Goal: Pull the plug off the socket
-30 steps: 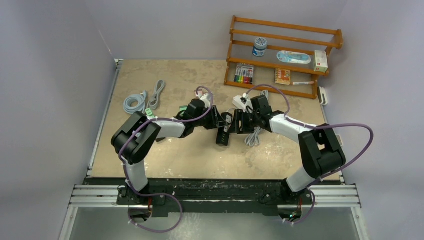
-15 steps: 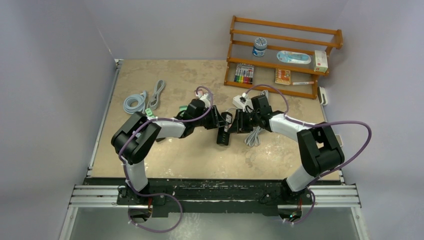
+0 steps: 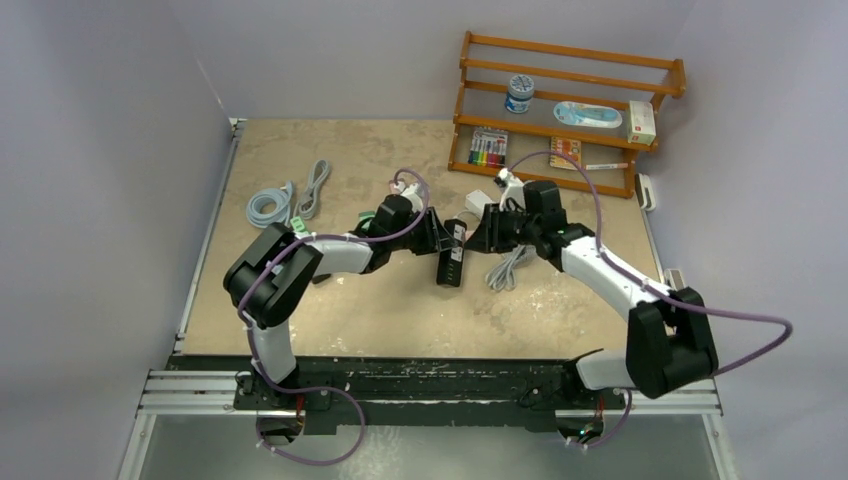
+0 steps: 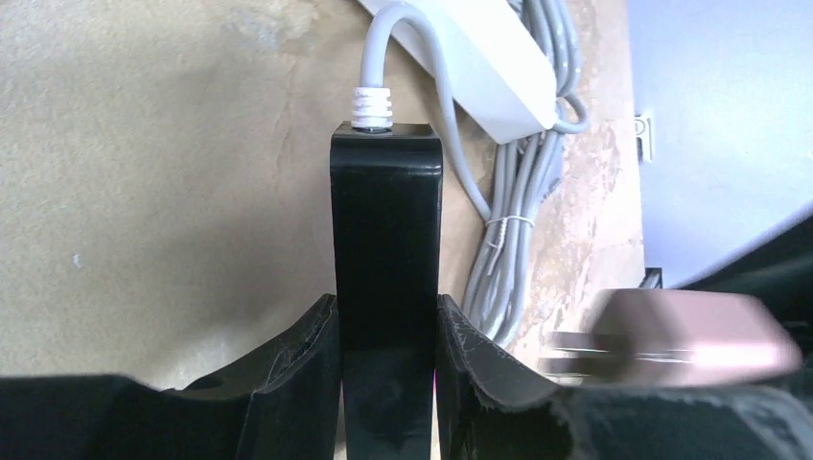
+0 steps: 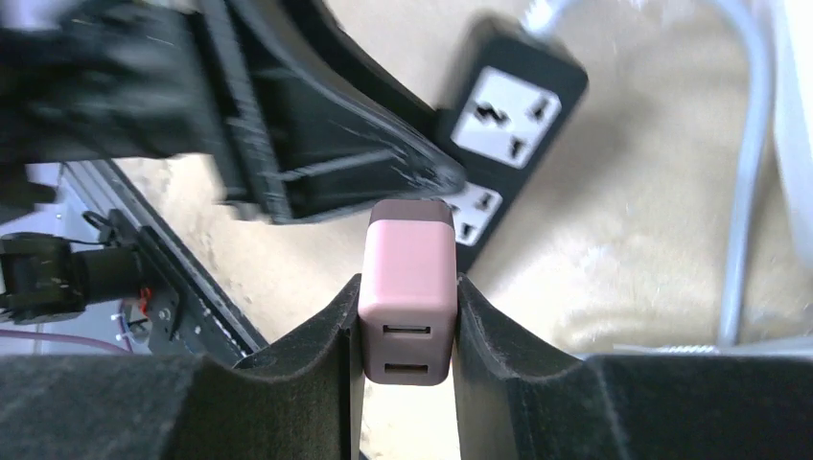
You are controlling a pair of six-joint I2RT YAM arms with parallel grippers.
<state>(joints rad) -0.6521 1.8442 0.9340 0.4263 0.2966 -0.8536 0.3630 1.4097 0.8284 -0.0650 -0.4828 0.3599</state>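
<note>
My right gripper carries the unplugged pink plug outward and to the left in the top view to open tabletop next, then lowers and releases it.
The black power strip [image 3: 450, 268] lies mid-table. My left gripper [image 3: 438, 240] is shut on its end; the left wrist view shows the strip [image 4: 385, 240] clamped between both pads, with a white cord [image 4: 376, 57] at its far end. My right gripper [image 3: 478, 233] is shut on the pink USB plug [image 5: 406, 287], held off the strip. In the right wrist view the strip's sockets [image 5: 503, 125] show bare beyond the plug. The plug appears blurred at the right of the left wrist view [image 4: 690, 331].
A white power strip [image 3: 480, 203] and a bundled grey cable [image 3: 510, 268] lie just right of the black strip. Two coiled cables [image 3: 270, 208] [image 3: 315, 188] lie at the left. A wooden shelf [image 3: 560, 110] with small items stands at the back right.
My right gripper has drawn back to the right and up with the pink plug, which has come away from the black strip. The right elbow swung outward. The left gripper kept hold of the strip.
</note>
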